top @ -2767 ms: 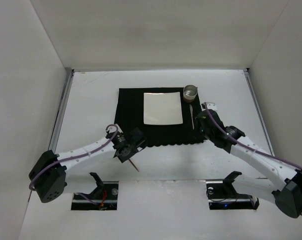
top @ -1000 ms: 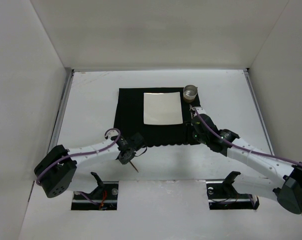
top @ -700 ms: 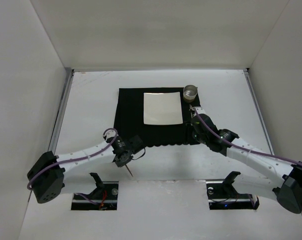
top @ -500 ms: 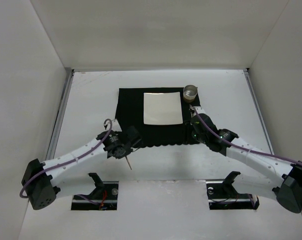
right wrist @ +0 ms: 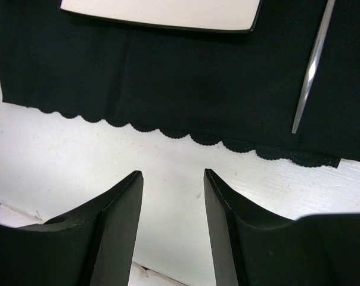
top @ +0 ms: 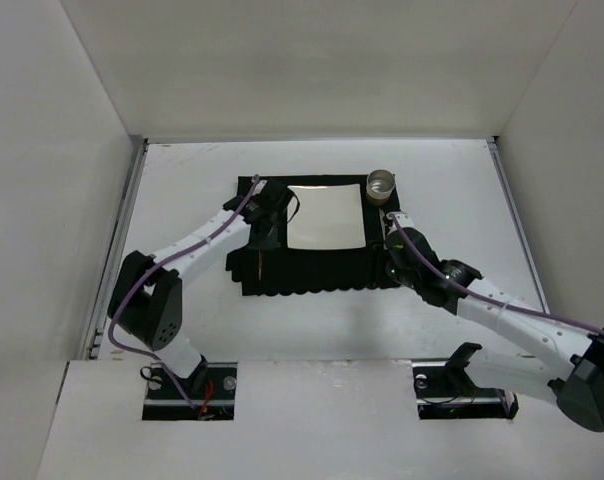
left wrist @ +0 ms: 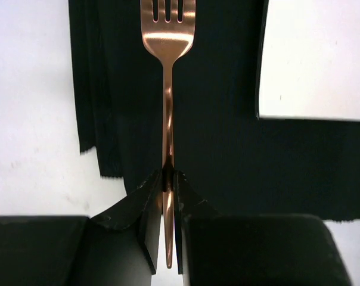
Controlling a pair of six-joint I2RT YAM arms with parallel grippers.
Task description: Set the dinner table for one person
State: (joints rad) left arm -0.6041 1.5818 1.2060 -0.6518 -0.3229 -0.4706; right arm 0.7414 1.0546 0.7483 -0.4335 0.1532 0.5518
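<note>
The copper fork (top: 259,264) already hangs lengthwise above the mat's bare part beside the plate, so the left gripper will lower it there next and let go of it.
On the white dinner table (top: 182,200) lies a black scallop-edged mat (top: 312,272) with a square pale plate (top: 325,215) on it. My left gripper (top: 261,246) (left wrist: 167,174) is shut on the handle of a copper fork (top: 259,264) (left wrist: 167,89). It holds the fork lengthwise over the mat's left strip (left wrist: 227,149), with the plate (left wrist: 317,53) to its right. My right gripper (top: 394,262) (right wrist: 171,173) is open and empty. It hangs over bare table just near of the mat's scalloped edge (right wrist: 168,128).
A small metal cup (top: 380,186) stands at the mat's far right corner. A slim silver utensil (right wrist: 311,65) lies on the mat right of the plate (right wrist: 162,12). White walls enclose the table on three sides.
My left arm has carried the fork from the bare table off the mat's near-left corner to over the mat's left strip. The right gripper has drawn back slightly toward the mat's near edge.
</note>
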